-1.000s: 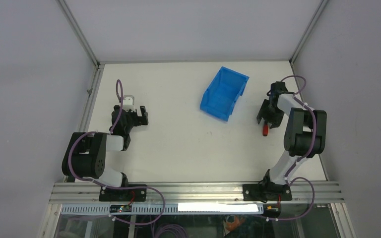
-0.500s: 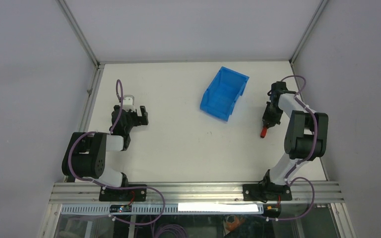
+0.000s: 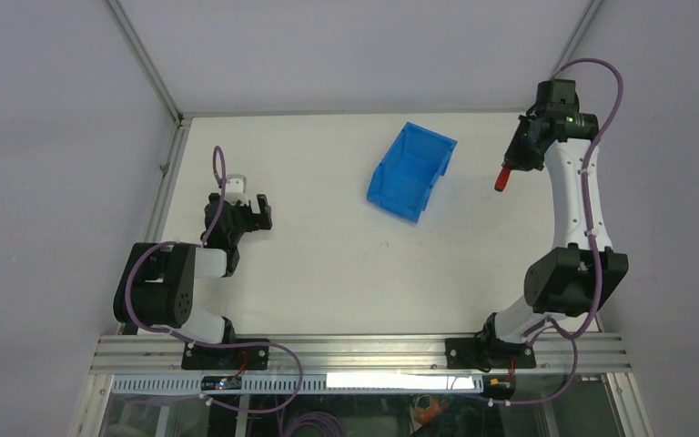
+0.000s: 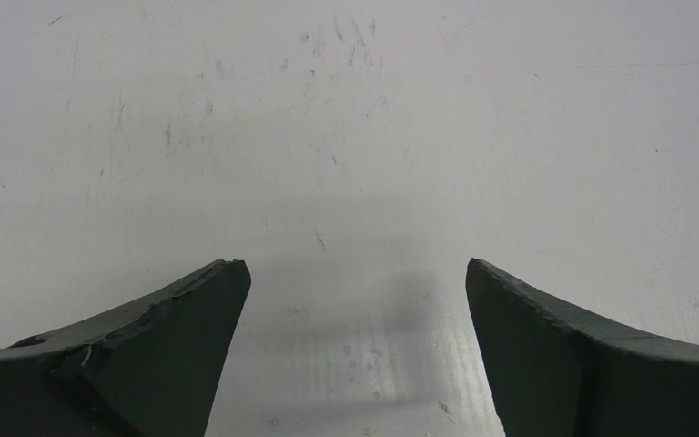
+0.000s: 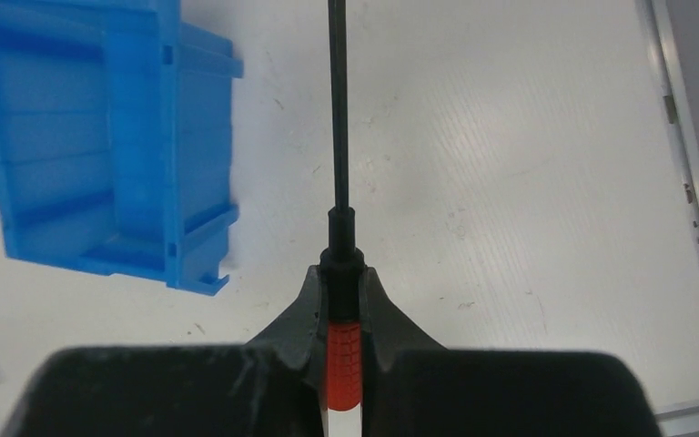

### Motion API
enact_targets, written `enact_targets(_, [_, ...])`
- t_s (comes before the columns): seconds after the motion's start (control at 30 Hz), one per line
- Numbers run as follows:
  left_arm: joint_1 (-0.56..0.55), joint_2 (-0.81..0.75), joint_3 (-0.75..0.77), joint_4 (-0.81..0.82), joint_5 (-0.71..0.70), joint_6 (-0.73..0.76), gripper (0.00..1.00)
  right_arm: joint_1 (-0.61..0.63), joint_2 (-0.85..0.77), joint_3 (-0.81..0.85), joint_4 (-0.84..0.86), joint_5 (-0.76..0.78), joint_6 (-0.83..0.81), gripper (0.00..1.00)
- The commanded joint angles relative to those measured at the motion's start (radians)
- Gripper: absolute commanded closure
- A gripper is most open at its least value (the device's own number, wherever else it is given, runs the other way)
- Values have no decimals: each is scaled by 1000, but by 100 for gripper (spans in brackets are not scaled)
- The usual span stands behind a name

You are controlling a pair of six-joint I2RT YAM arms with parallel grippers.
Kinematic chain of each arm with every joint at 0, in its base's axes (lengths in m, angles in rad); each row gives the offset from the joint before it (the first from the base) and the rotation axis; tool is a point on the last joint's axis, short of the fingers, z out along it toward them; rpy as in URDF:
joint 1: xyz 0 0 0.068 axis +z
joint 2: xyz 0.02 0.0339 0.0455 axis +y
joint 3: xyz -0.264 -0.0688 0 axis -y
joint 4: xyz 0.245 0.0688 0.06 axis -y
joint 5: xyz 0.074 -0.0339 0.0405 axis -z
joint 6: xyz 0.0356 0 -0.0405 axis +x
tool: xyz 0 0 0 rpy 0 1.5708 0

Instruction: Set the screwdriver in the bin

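My right gripper swings over the bin's empty bottom next, below it and to its left in the top view, descends inside and releases the screwdriver (image 3: 502,179).
My right gripper (image 3: 512,164) (image 5: 341,273) is shut on the screwdriver (image 3: 502,179) (image 5: 343,350), pinching its red handle. The thin dark shaft (image 5: 338,109) sticks out ahead of the fingers. The arm is raised high over the table's far right, to the right of the bin. The blue bin (image 3: 412,170) (image 5: 91,137) stands empty near the back middle of the table, at the upper left in the right wrist view. My left gripper (image 3: 260,212) (image 4: 353,273) rests open at the left, low over bare table, with nothing between its fingers.
Grey walls and a metal frame rail (image 3: 162,177) bound the white table (image 3: 328,264) on the left, back and right. In the right wrist view the table's right edge rail (image 5: 687,182) runs down the right side.
The right gripper has shut on the screwdriver's handle, lifted it off the table and carried it up and toward the back. The left arm has not moved.
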Motion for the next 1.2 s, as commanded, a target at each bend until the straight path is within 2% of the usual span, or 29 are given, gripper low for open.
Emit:
enact_targets(0.0, [13,2,25,76,23,-6,1,15,-34,54,-68,-125,68,100])
enact_targets(0.13, [13,3,25,76,23,-6,1,115,-42,9,80,-210,177,100])
enact_targets(0.3, [13,3,25,76,23,-6,1,318,34,18,271,-151,296,100])
enact_targets(0.43, [13,3,25,77,23,-6,1,403,158,96,301,-75,322,100])
enact_targets(0.6, [13,2,25,76,23,-6,1,444,273,109,315,45,322,100])
enact_targets(0.73, [13,2,25,76,23,-6,1,455,375,78,352,52,312,100])
enact_targets(0.9, [14,2,25,76,23,-6,1,466,535,117,352,69,294,100])
enact_targets(1.17, [13,3,25,76,23,-7,1,469,628,140,355,168,277,100])
